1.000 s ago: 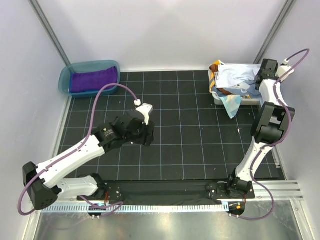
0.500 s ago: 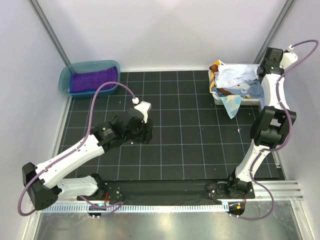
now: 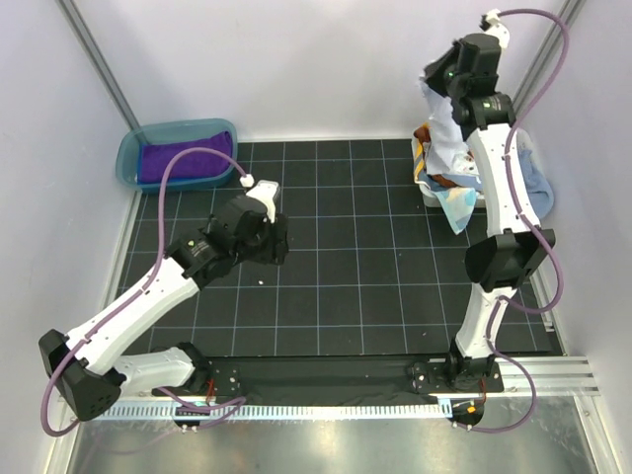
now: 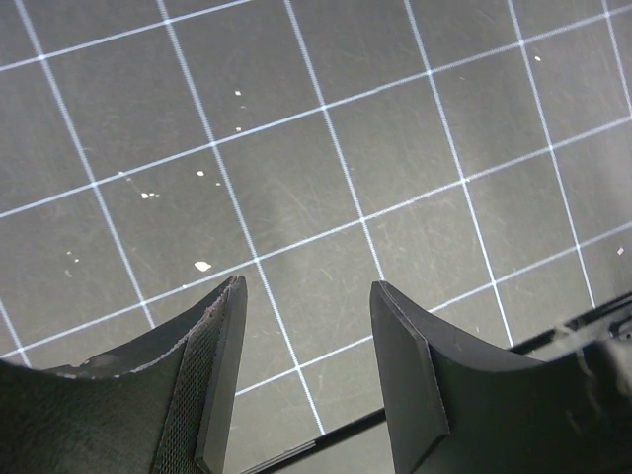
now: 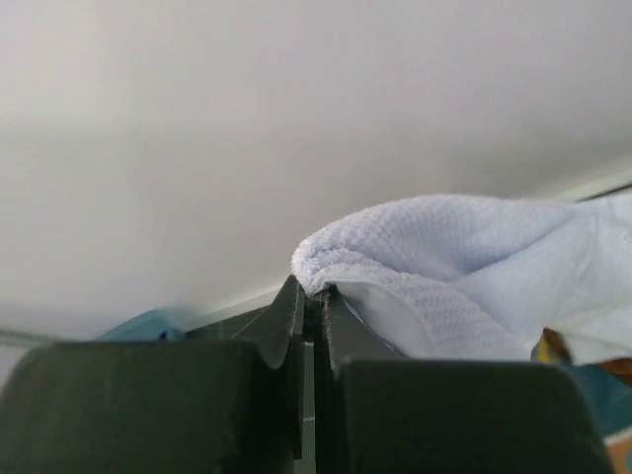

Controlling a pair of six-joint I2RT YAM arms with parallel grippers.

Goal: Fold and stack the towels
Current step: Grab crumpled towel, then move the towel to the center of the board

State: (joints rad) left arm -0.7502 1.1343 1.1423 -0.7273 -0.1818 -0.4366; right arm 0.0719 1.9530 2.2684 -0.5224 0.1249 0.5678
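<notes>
I should next move my right gripper away from the basket (image 3: 431, 197), and then back and down toward that edge of the table.
My right gripper (image 3: 440, 81) is raised high above the back right corner, shut on a fold of a pale light-blue towel (image 3: 443, 138) that hangs from it down toward the basket. The right wrist view shows the jaws (image 5: 311, 292) pinched on the towel's edge (image 5: 444, 267). More towels (image 3: 456, 197) lie heaped in the white basket (image 3: 431, 197), one light blue, one orange-brown. A deep purple towel (image 3: 184, 158) lies folded in the teal tub (image 3: 128, 163). My left gripper (image 3: 279, 244) hovers over the black mat, open (image 4: 308, 291) with nothing between its fingers (image 4: 212, 380).
The black gridded mat (image 3: 355, 286) covers the table between the arms. White walls close in the back and sides, with metal posts in the corners. A light-blue towel (image 3: 536, 186) spills over the basket's right side next to the right arm.
My right gripper has risen from the basket, lifting the pale towel up with it. The left arm has drifted left and toward the back, its jaws still open.
</notes>
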